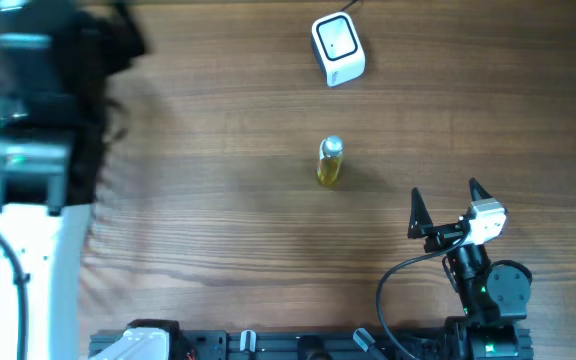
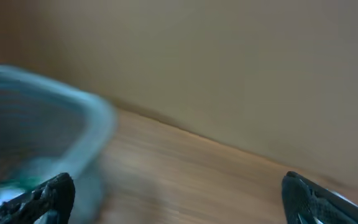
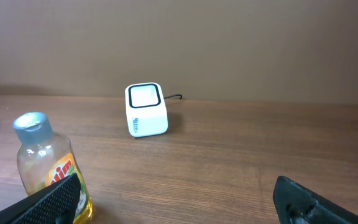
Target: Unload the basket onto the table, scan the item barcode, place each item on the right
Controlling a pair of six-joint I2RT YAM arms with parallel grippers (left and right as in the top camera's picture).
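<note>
The left gripper swings to the left in the overhead view next and goes down past the rim.
The item, a small bottle of yellow liquid (image 1: 330,162) with a silver cap, stands upright mid-table. In the right wrist view the bottle (image 3: 45,165) is at the far left, next to my left fingertip, with its red-lettered label showing. The white cube scanner (image 1: 337,48) with a dark-rimmed window sits at the back; the scanner (image 3: 146,110) faces the right wrist camera. My right gripper (image 1: 446,205) is open and empty, in front and to the right of the bottle. My left arm (image 1: 38,130) is blurred at the far left. The left gripper (image 2: 179,202) is open with nothing between its fingers.
A pale blue-grey bin (image 2: 42,118) shows blurred at the left of the left wrist view, at the table's left side. A cable (image 3: 176,97) runs back from the scanner. Bare wooden tabletop (image 1: 218,230) lies between the arms.
</note>
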